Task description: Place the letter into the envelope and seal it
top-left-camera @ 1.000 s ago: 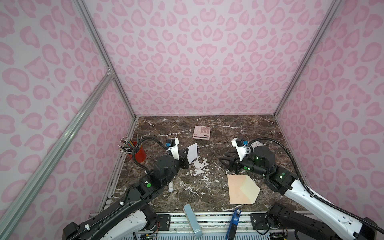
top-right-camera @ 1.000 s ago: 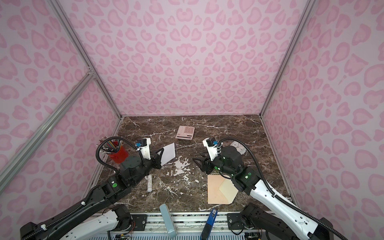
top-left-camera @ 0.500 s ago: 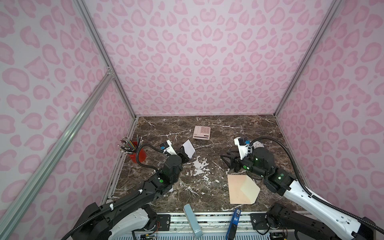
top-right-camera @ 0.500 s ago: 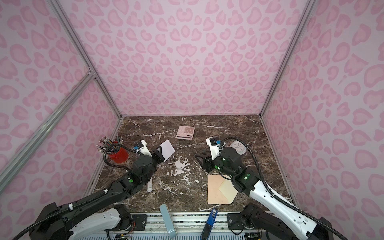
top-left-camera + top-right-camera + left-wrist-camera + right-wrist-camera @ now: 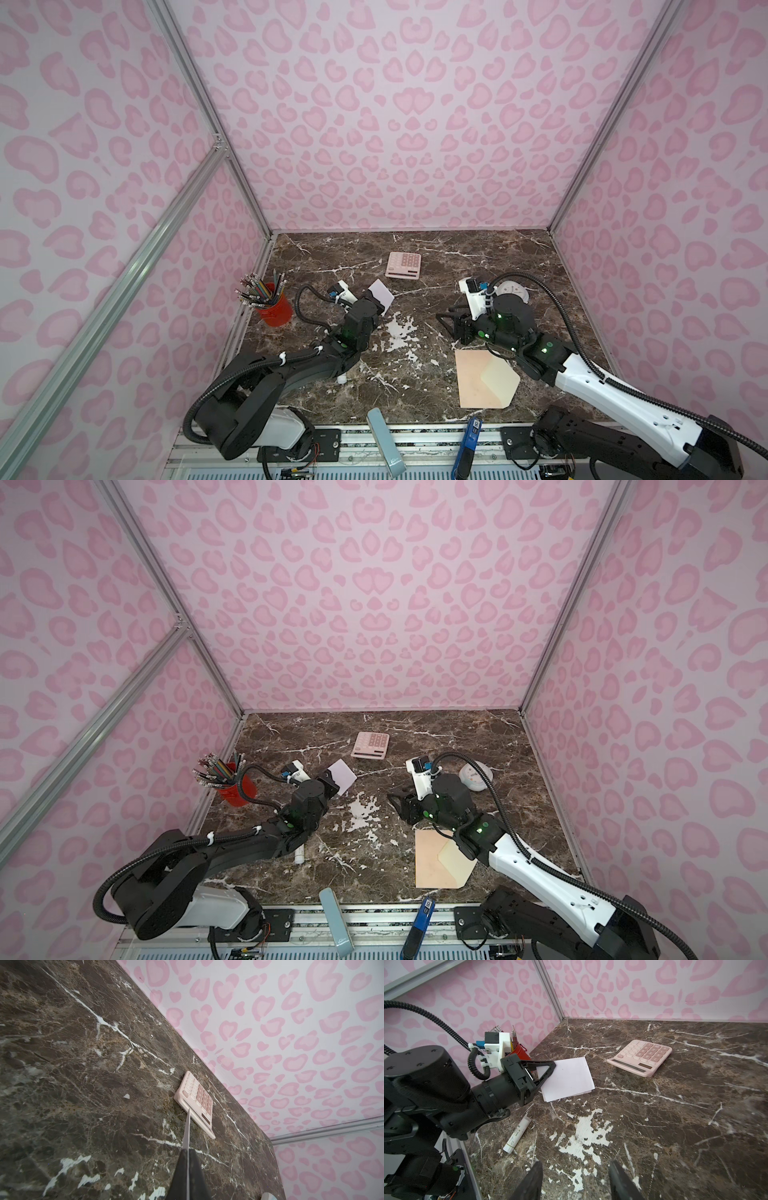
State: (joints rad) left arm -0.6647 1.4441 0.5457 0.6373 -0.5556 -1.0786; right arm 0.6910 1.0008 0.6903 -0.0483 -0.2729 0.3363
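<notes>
My left gripper lowers the white sheet next and releases it on the tabletop short of the pink calculator, since that clear spot lies below my gripper.
The letter [image 5: 382, 294] [image 5: 343, 775] is a white sheet pinched at one edge by my left gripper [image 5: 371, 300] [image 5: 328, 780], left of centre and near the pink calculator. The right wrist view shows the black fingers [image 5: 550, 1067] clamped on the letter [image 5: 569, 1079]. In the left wrist view the letter [image 5: 187, 1128] runs edge-on out of the shut left gripper [image 5: 187, 1152]. The peach envelope [image 5: 473, 384] [image 5: 430, 864] lies flat at the front right, its flap [image 5: 500, 380] open and showing cream. My right gripper [image 5: 448, 323] [image 5: 398, 803] [image 5: 575, 1167] hovers open and empty just behind the envelope.
A pink calculator [image 5: 403, 264] [image 5: 640, 1056] lies at the back centre. A red cup of pencils [image 5: 276, 309] stands by the left wall. A glue stick [image 5: 517, 1134] lies beside the left arm. A white round dial [image 5: 514, 290] sits behind the right arm.
My left arm has stretched out lower over the table and turned its wrist, with the letter still gripped and tilted differently. The right gripper has hardly moved.
</notes>
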